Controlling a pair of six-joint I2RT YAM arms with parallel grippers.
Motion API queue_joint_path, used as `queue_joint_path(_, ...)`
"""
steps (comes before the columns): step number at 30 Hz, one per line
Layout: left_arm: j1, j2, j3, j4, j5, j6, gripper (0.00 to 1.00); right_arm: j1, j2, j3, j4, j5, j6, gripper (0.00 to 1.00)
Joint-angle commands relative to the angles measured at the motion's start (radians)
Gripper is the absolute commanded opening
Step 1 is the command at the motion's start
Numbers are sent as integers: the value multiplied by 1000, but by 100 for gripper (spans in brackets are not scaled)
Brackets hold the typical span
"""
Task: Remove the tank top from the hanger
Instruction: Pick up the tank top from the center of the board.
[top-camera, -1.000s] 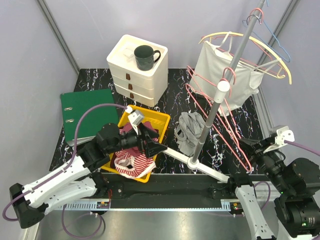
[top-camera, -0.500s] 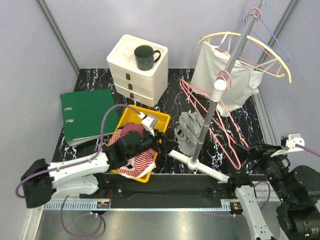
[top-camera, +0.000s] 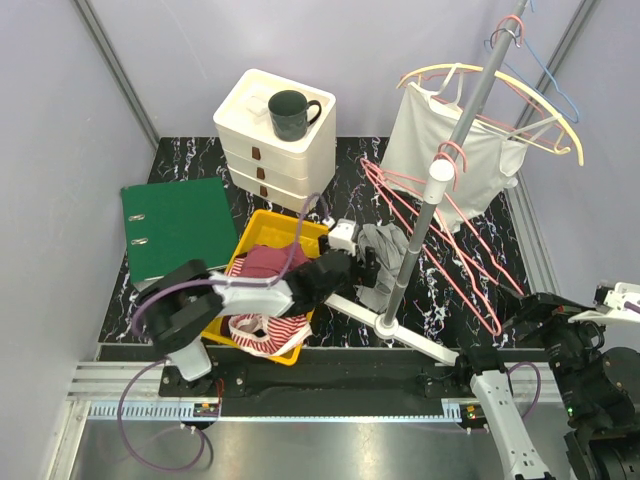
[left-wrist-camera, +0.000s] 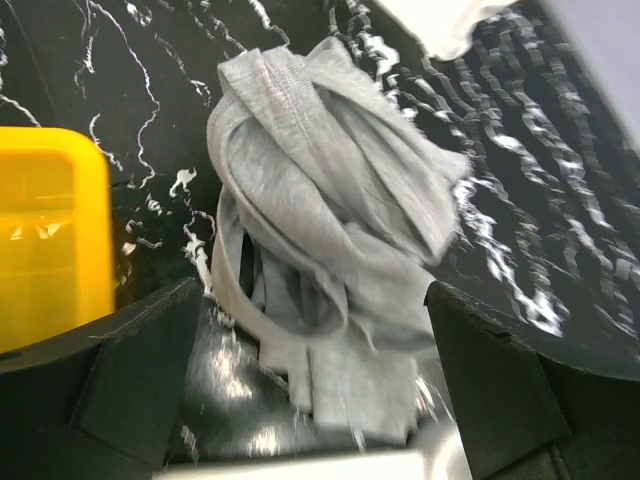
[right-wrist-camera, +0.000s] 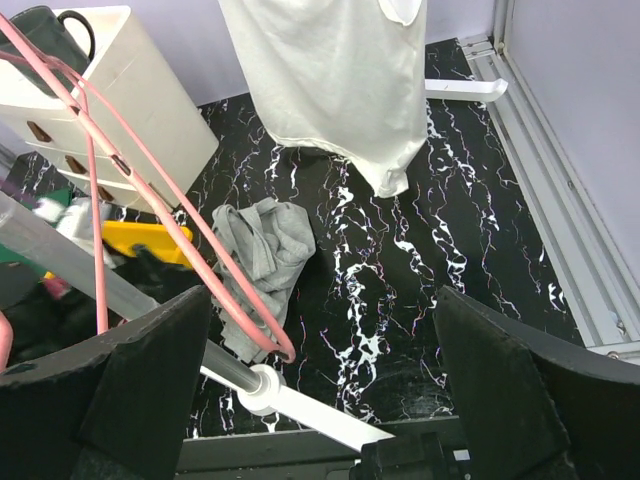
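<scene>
My left gripper is open with the curled cloth still below its fingers, so next I will lower it onto the near fold (top-camera: 379, 281) (left-wrist-camera: 328, 308) of the crumpled grey tank top to close there.
A grey tank top (top-camera: 380, 250) lies crumpled on the black marble table, off any hanger; it fills the left wrist view (left-wrist-camera: 330, 220) and also shows in the right wrist view (right-wrist-camera: 265, 240). My left gripper (top-camera: 362, 262) hovers open above it, the cloth below and ahead of the fingers (left-wrist-camera: 100, 380), untouched as far as I can see. A white tank top (top-camera: 440, 150) hangs on a yellow hanger (top-camera: 520, 95) on the rack. Empty pink hangers (top-camera: 450, 230) dangle from the pole. My right gripper (top-camera: 535, 312) is open and holds nothing, raised at the right.
The rack pole (top-camera: 420, 235) stands on a white crossbar base (top-camera: 420, 343). A yellow bin (top-camera: 300, 228) holds red-striped clothes. A white drawer unit (top-camera: 275, 150) carries a dark mug (top-camera: 290, 112). A green binder (top-camera: 175, 225) lies left. A metal rail (right-wrist-camera: 560, 200) runs along the right.
My left arm swung right from above the yellow bin to the grey tank top. My right gripper opened, let go of the pink hanger and drew back to the right.
</scene>
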Motion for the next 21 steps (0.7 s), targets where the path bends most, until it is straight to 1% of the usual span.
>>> queue_joint_path(1,-4,143,133,98,-89,-22,99,29,-2,24,4,46,-6,100)
queue_joint_path(2,-4,192,151,92,-97,-31,99,32,-3,25,4,62,-9,100)
queue_joint_path(6,-4,289,217,59,-109,-54,99,60,-11,31,2,112,-27,100)
queue_joint_path(9,-4,324,218,70,-91,-46,90,72,-13,41,-5,160,-32,100)
queue_joint_path(10,-4,330,219,76,-77,-40,84,72,-13,44,-5,174,-32,100)
queue_joint_path(11,-4,338,219,75,-72,-37,68,74,-10,47,-7,175,-31,100)
queue_joint_path(13,-4,344,233,44,-60,-40,49,74,-6,59,-5,166,-27,100)
queue_joint_path(14,-4,340,234,36,-54,-37,33,74,-2,61,-7,164,-24,100)
queue_joint_path(15,-2,332,228,29,-43,-31,26,74,3,71,-12,164,-21,100)
queue_joint_path(18,-2,262,199,6,-6,-5,0,74,12,91,-25,174,-23,100)
queue_joint_path(21,-4,144,158,-51,34,32,0,74,24,113,-39,210,-26,100)
